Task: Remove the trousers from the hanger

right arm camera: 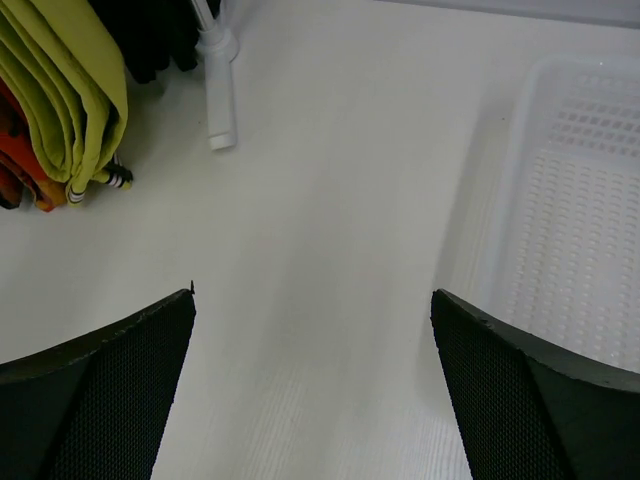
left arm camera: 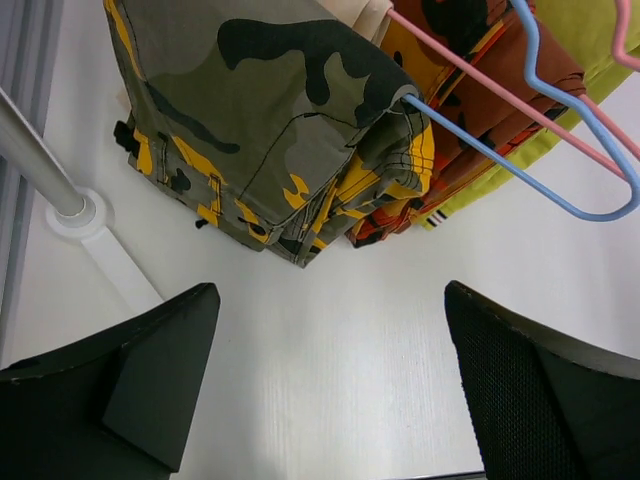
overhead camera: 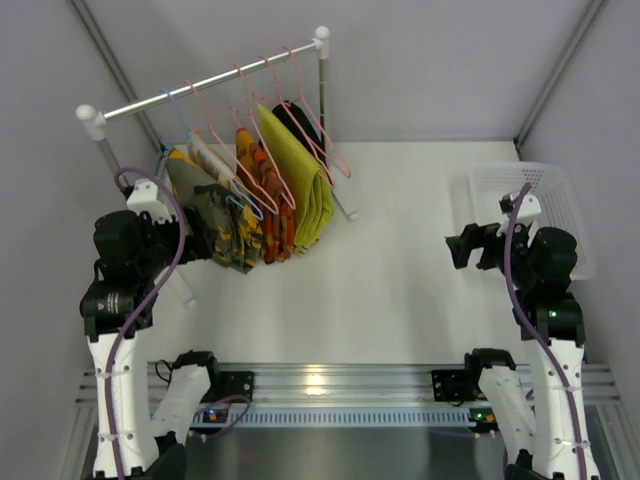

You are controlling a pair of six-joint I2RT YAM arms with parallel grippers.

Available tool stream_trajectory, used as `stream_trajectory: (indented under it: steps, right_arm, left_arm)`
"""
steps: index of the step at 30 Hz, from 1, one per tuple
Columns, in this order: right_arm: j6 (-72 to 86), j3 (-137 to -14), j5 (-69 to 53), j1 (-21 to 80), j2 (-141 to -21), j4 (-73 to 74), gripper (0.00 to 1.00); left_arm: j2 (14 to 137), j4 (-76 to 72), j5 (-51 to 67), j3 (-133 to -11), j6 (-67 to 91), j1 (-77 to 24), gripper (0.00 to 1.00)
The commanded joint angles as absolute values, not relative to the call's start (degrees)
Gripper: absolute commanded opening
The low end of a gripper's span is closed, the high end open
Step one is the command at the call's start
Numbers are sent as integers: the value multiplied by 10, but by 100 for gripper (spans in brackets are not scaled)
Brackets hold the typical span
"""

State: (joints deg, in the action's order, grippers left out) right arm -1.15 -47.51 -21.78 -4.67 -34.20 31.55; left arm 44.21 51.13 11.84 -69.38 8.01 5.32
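Note:
The light-blue wire just below the hook is bare of trousers. My left gripper moves up and outward next, tilts upward and closes on it.
The camouflage trousers [left arm camera: 270, 110] hang folded over the light-blue wire hanger [left arm camera: 480, 148], at the left end of the row on the rail [overhead camera: 215, 215]. Just below and in front of the trousers my left gripper [left arm camera: 328, 300] stands open over bare table, touching nothing; from above it sits at their left side [overhead camera: 198, 243]. At the right of the table my right gripper [right arm camera: 312, 300] is open and empty too, far from the rack [overhead camera: 458, 247].
Pink hangers [left arm camera: 480, 76] carry an orange-red garment [overhead camera: 268, 200] and a yellow-green one [overhead camera: 305, 180]. The rack's post base [left arm camera: 75, 215] stands left of the trousers, its other foot [right arm camera: 215, 90] further right. A white basket [right arm camera: 580, 200] sits at the far right.

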Motion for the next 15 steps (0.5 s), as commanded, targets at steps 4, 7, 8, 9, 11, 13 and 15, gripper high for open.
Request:
stream_trajectory:
  steps: [4,7,8,9,11,13,15]
  right_arm:
    - [-4,-476,-241,-54,-340,306,99]
    - [-4,-473,-248,-54,-342,306,99]
    - [-4,-472,-249,-54,-341,307,100]
    - [-4,-471,-250,-54,-341,308,99]
    - [-4,-471,-254,-54,-342,309,99]
    - [-4,-473,-258,-54,-344,311,100]
    - [-4,-476,-263,-54,-347,312,100]
  left_arm:
    - [419,498,97,-700,113,61,99]
    - [409,503,100,-701,135,61,99]
    - [397,499,99,-695,148,61,99]
    - [390,487,122,-690,170,61,99]
    - [365,461,158,-678,198,61,99]
    - [342,404,206,-656,257,61,99]
    - [334,333,233,-630,333,61,99]
